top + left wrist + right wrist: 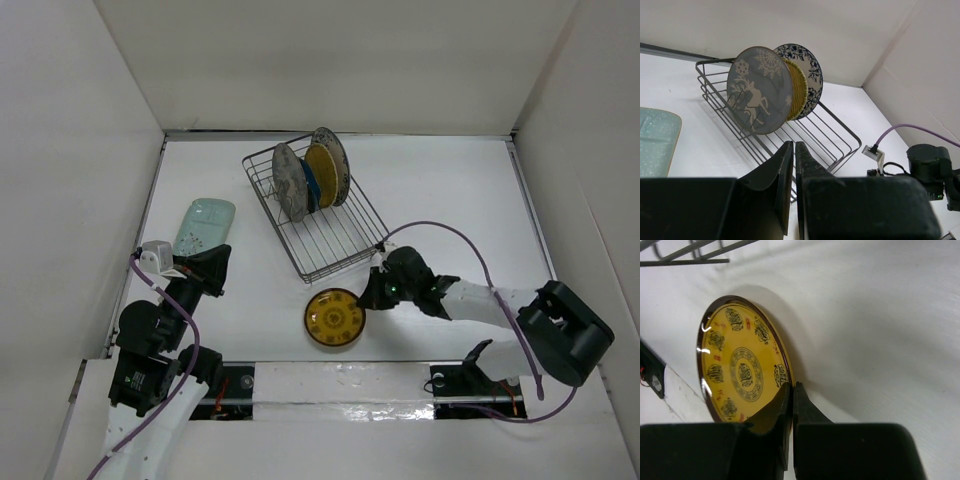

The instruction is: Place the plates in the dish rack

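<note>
My right gripper holds the gold plate [334, 318] and needs to raise it outward, lower it beside the grey plate's patterned side and release it, because the rack's wires are bare there.
The dish rack [340, 245] stands at the table's middle back. In its far end stand the grey plate with white motif [288, 182], the navy plate [311, 186], the yellow woven-look plate [321, 176] and the white plate with blue floral rim [335, 160]. The shiny gold plate [334, 318] lies in front of the rack. My right gripper [366, 298] is shut on its right rim [785, 377]. The pale mint oblong plate [205, 226] lies at the left. My left gripper [218, 270] is shut and empty just in front of it.
White walls enclose the table on three sides. The left wrist view shows the rack [840, 135], the grey plate [759, 90] and the mint plate's edge [657, 140]. The right arm's purple cable [450, 235] loops beside the rack's near right corner.
</note>
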{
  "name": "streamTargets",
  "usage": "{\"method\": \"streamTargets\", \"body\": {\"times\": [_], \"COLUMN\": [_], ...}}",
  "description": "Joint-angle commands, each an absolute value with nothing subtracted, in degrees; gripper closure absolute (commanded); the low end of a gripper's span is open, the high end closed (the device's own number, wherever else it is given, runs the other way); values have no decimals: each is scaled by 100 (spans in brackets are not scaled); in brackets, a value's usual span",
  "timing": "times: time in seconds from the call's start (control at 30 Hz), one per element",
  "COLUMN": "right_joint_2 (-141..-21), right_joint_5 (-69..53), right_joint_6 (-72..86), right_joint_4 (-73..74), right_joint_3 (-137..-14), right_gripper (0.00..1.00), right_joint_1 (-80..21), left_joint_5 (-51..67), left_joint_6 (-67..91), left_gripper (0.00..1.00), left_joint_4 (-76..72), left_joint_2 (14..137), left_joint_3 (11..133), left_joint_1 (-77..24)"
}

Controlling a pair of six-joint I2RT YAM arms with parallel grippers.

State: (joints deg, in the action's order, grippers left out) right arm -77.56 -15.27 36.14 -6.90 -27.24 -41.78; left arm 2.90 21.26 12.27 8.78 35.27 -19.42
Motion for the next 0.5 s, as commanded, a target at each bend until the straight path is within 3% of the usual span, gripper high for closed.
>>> {"method": "streamTargets", "body": {"times": [0.0,0.13,0.27,0.33,0.47], "right_joint_2": [-7279,-6340,-6135,-6283,-7658], "right_joint_5": [-1574,-1424,-925,-179,2093], "right_joint_6": [3402,2902,2479,2208,1478], "right_joint_4": [-695,-19,282,237,605], "right_joint_3": [-2899,-3670,-4753,-5236,-7209], "right_gripper": [100,100,100,100,100], "right_joint_1": [-4420,-4754,-4808,-4808,-4992], "left_joint_5": [325,334,325,316,308], "left_joint_6": [2083,2092,2092,2092,2092], "left_gripper": [96,96,95,95,95], "left_joint_4": [976,976,976,976,984], "left_joint_2": [835,835,800,782,730], "left_joint_3": [3586,3586,3595,3595,3595], "left_joint_1": [-1969,-1969,-1969,-1969,-1969]}}
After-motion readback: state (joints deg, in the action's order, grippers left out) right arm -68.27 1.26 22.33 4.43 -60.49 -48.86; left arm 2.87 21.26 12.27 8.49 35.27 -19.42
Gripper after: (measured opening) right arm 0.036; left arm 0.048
